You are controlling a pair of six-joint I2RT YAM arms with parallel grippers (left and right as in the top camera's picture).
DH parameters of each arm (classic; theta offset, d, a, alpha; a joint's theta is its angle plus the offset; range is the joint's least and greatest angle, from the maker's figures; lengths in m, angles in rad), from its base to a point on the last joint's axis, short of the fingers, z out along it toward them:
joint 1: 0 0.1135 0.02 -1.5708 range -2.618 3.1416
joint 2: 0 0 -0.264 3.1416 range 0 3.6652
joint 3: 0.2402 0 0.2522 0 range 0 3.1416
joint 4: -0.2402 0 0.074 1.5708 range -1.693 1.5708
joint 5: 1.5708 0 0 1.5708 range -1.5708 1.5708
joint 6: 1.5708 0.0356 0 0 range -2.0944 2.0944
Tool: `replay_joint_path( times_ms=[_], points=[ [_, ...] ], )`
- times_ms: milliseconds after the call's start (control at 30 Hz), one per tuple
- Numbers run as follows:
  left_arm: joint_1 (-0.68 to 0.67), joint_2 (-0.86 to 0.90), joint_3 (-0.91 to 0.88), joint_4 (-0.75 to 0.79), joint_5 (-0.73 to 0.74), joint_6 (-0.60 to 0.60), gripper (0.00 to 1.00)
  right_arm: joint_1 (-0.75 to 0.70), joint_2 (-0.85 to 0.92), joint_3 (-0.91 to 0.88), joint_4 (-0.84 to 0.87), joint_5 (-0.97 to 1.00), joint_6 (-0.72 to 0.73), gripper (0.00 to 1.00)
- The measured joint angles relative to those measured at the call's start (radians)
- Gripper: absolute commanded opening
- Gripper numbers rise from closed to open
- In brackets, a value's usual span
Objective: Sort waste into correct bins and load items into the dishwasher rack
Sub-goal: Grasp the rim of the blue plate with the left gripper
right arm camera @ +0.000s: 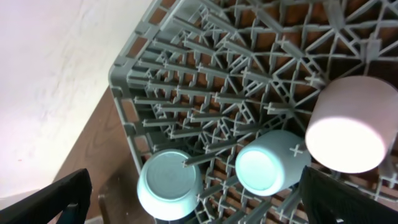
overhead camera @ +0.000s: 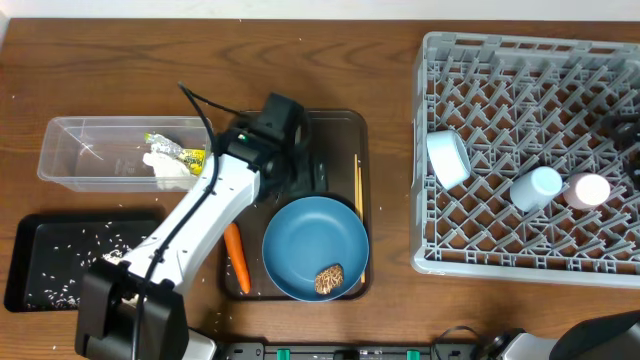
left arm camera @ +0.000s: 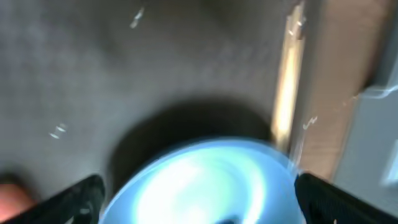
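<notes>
I will next turn my left gripper back and lower it onto the plate's rim beside the food piece (overhead camera: pixel 329 279), because that rim is below the gripper, nearer my base.
My left gripper (overhead camera: pixel 292 168) is open and empty, hovering over the dark brown serving tray just behind the blue plate (overhead camera: pixel 315 240). A brown food piece (overhead camera: pixel 329 279) lies on the plate. In the blurred left wrist view the plate (left arm camera: pixel 205 174) lies between my open fingers (left arm camera: pixel 199 186), with the chopsticks (left arm camera: pixel 287 93) beside it. The chopsticks (overhead camera: pixel 359 205) lie at the plate's right and the carrot (overhead camera: pixel 236 257) at its left. The dishwasher rack (overhead camera: pixel 530 90) holds the white bowl (overhead camera: pixel 448 158), light blue cup (overhead camera: pixel 535 187) and pink cup (overhead camera: pixel 587 190). My right gripper (right arm camera: pixel 196 186) is open above the bowl (right arm camera: pixel 169 183) and cups (right arm camera: pixel 270 165).
The clear tub (overhead camera: pixel 90 135) at the left holds the white tissue (overhead camera: pixel 170 172) and the yellow-green wrapper (overhead camera: pixel 180 152). The black tray (overhead camera: pixel 30 240) in front of it holds scattered rice grains (overhead camera: pixel 70 245). The brown serving tray (overhead camera: pixel 340 125) lies under the plate.
</notes>
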Motion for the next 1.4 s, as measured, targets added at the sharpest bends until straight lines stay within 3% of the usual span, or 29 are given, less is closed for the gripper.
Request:
replay_joint_path(
  times_ms=[133,200,267,433,833,900,1000,1400],
  points=[
    [-0.009,0.002,0.000,-0.155,-0.073,0.037,1.00,0.034,0.000,0.000,-0.007,0.002,-0.018,0.99],
    [-0.009,0.002,0.000,-0.211,-0.115,0.043,0.92,0.048,0.000,0.000,-0.007,0.015,-0.022,0.99],
    [-0.010,0.002,0.000,-0.234,-0.134,0.046,0.85,0.059,0.000,0.000,-0.007,0.026,-0.024,0.99],
    [-0.064,-0.003,0.000,-0.252,-0.126,0.079,0.83,0.071,0.000,0.000,-0.008,0.061,-0.026,0.99],
    [-0.562,-0.057,-0.013,-0.197,-0.093,0.178,0.83,0.071,0.000,0.000,-0.015,0.098,-0.026,0.99],
    [-0.622,-0.057,-0.021,-0.181,-0.087,0.204,0.79,0.071,0.000,0.000,-0.014,0.099,-0.026,0.99],
    [-0.683,-0.057,-0.029,-0.156,-0.081,0.230,0.69,0.071,0.000,0.000,-0.014,0.100,-0.026,0.99],
    [-0.694,-0.036,-0.177,0.002,-0.077,0.249,0.66,0.071,0.000,0.000,-0.018,0.102,-0.026,0.99]
  ],
)
